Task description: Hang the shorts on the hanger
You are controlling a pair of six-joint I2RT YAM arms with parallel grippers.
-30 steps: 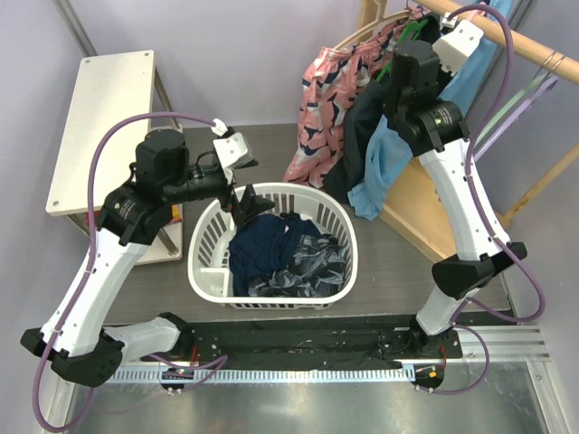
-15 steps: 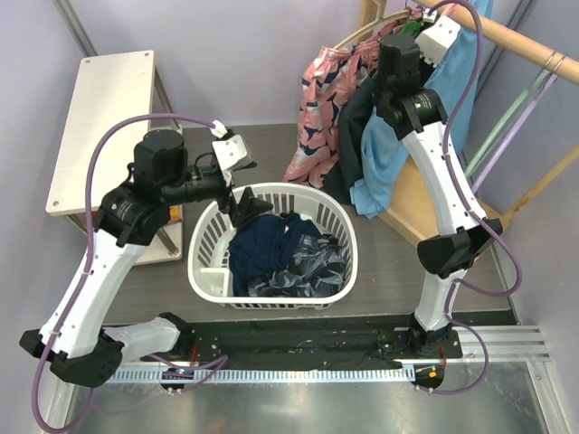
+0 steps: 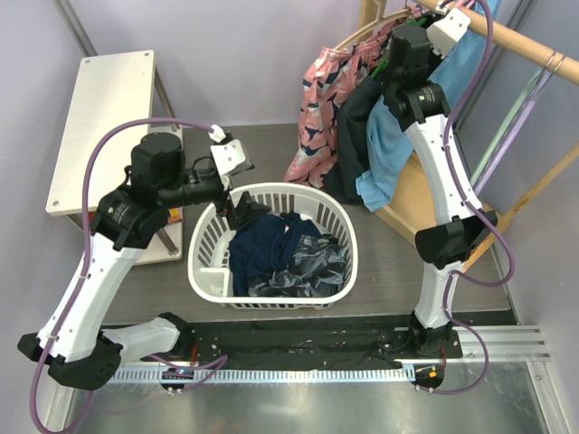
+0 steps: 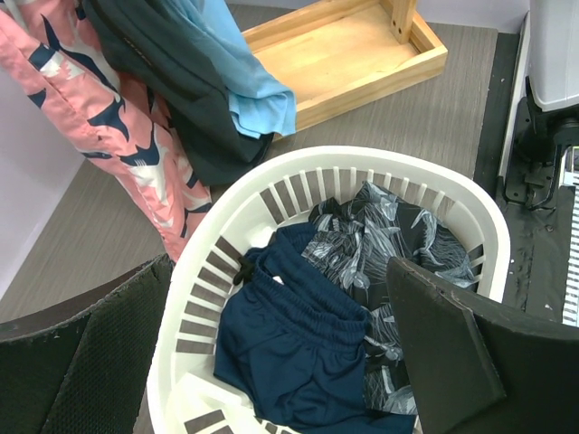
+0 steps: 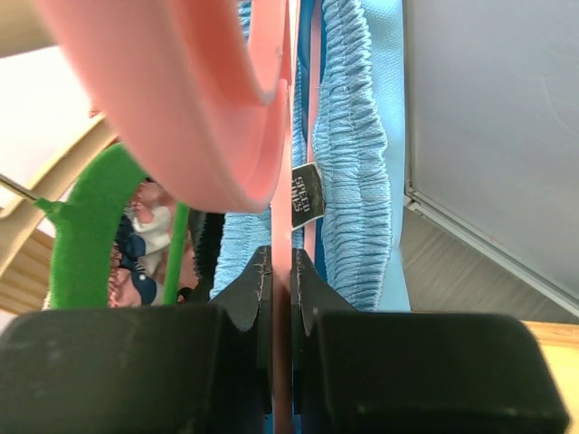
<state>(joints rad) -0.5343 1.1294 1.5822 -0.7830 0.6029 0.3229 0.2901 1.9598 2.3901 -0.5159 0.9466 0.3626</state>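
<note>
The green hanger hangs to the left of my right gripper in the top view, so next my right gripper should shift toward it along the rack's bar and release the pink hanger's bar.
The sky-blue shorts point(image 3: 384, 154) hang on the wooden rack at the back right, beside dark garments. They also show in the left wrist view point(image 4: 249, 86). In the right wrist view their gathered waistband point(image 5: 357, 154) hangs just behind the pink hanger point(image 5: 208, 99). My right gripper point(image 5: 281, 271) is shut on a thin bar of the pink hanger, high at the rail. My left gripper point(image 3: 242, 206) is open and empty, hovering over the far left rim of the white basket; it also shows in the left wrist view point(image 4: 280, 353).
The white laundry basket point(image 3: 204, 244) holds navy shorts point(image 3: 262, 244) and a dark leaf-print garment point(image 3: 317, 262). A pink patterned garment point(image 3: 321, 99) and a green hanger point(image 5: 90, 226) hang on the rack. The wooden rack base point(image 3: 416, 208), rail point(image 3: 525, 45) and white side table point(image 3: 99, 117) stand around.
My right wrist has swung slightly down and closer to the rail, and the blue shorts have shifted slightly with it. The left arm has barely moved.
</note>
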